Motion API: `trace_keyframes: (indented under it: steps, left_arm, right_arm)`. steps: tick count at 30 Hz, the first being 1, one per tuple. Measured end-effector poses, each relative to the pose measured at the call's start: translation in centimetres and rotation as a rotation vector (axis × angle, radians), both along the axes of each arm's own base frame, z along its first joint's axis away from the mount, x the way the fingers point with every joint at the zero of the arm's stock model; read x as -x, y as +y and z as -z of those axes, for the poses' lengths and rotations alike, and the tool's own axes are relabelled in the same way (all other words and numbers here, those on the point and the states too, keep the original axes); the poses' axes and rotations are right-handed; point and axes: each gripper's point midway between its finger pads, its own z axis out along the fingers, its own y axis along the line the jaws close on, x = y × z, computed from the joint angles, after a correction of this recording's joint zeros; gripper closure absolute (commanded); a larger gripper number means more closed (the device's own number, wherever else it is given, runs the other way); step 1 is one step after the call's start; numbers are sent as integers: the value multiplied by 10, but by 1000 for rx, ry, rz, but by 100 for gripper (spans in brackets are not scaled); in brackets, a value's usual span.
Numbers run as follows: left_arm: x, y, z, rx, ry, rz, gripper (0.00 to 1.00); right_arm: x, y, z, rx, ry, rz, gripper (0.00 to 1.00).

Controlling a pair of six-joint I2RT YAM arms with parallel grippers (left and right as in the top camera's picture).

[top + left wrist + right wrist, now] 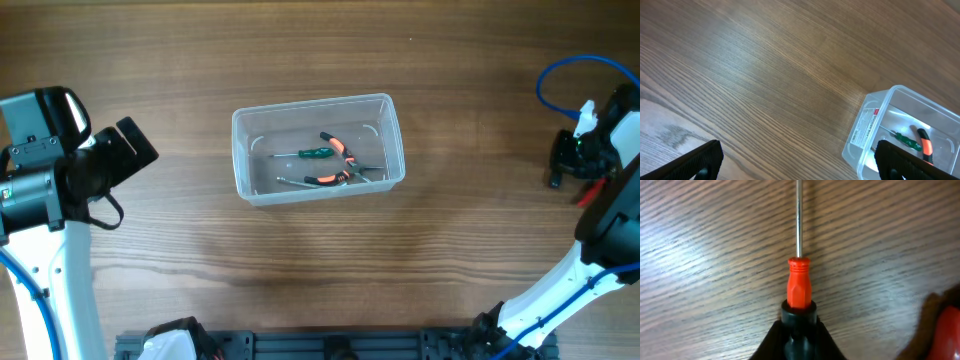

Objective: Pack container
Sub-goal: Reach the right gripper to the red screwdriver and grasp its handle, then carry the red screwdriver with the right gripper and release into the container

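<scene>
Other tools are already inside the container. My right gripper should next lift and swing to the container, then turn and go down beside the green-handled screwdriver.
The clear plastic container (240, 150) stands at the middle of the table. Inside lie a green-handled screwdriver (310, 153), orange-and-black pliers (345, 160) and a small metal tool. My left gripper (135, 145) is open and empty, to the left of the container. In the left wrist view the container (865, 125) is at the lower right, with the green screwdriver (905, 141) and pliers (926, 147) inside, and the gripper (802, 167) is over bare wood. My right gripper (562, 162), at the far right, is shut on a red-and-black screwdriver (799, 282), its shaft pointing away from the jaws (799, 335).
A red object (947, 330) shows blurred at the lower right of the right wrist view; a red bit (590, 190) also shows by the right arm in the overhead view. A blue cable (560, 75) loops above the right arm. A black rail (330, 345) runs along the front edge.
</scene>
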Motion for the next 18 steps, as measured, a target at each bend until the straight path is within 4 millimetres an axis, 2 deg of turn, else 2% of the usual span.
trace_keyframes:
  steps: [5,8,9,11,12,13,15,16,17,18]
  left_arm:
    - [0,1,0,-4,1,-3,0]
    - [1,2,0,-12,3,-7,0]
    - [1,3,0,-13,3,-8,0]
    - [1,3,0,-13,3,-8,0]
    - [1,3,0,-13,3,-8,0]
    - [1,3,0,-13,3,-8,0]
    - [1,3,0,-13,3,-8,0]
    - [1,3,0,-13,3,-8,0]
    - [1,3,0,-13,3,-8,0]
    - [1,3,0,-13,3,-8,0]
  right_arm:
    - [3,7,-1,-33,11,20,96]
    - [4,25,-4,-77,42,1,96]
    - [-1,36,-10,-83,42,-24,96]
    - [-24,62,-41,-58,-20,-114,96]
    - [-39,79,-66,-30,-76,-180,96]
    - [-56,105,-102,6,-157,-280,96]
    - [-77,155,-154,57,-281,-459,96]
    - [-84,191,-180,80,-349,-583,96]
    - [-86,236,-205,99,-416,-736,96]
    - [-81,282,-221,107,-463,-903,96]
